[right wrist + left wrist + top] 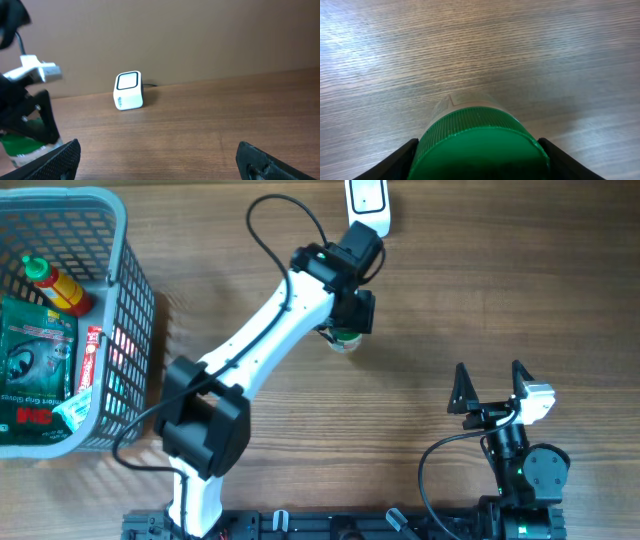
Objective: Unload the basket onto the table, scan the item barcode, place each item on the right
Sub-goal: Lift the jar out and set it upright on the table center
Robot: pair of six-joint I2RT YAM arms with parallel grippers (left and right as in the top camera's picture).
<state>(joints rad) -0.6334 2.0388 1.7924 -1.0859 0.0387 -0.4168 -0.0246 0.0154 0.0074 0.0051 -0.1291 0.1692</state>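
My left gripper is holding the green cap [480, 145] and should next go down onto the bare wood below the item [464, 86] and open its fingers to release it, since that spot is clear.
The item is a clear container with a green ribbed cap [480, 145]. The black fingers [395, 162] of my left gripper [477, 150] press on both sides of that cap. From overhead the item [345, 342] peeks out below my left gripper [348, 320], just in front of the white barcode scanner [368, 200] at the table's far edge. In the right wrist view the scanner [128, 90] faces the camera, with the item [20, 147] low at the left. No barcode shows on the item. My right gripper [489, 380] stands open at the near right, its jaws [157, 155] spread wide around nothing.
A grey mesh basket [130, 270] stands at the far left and holds a red sauce bottle [55, 283], a green packet [35, 370] and other goods. The left arm's black cable [285, 215] loops over the table near the scanner.
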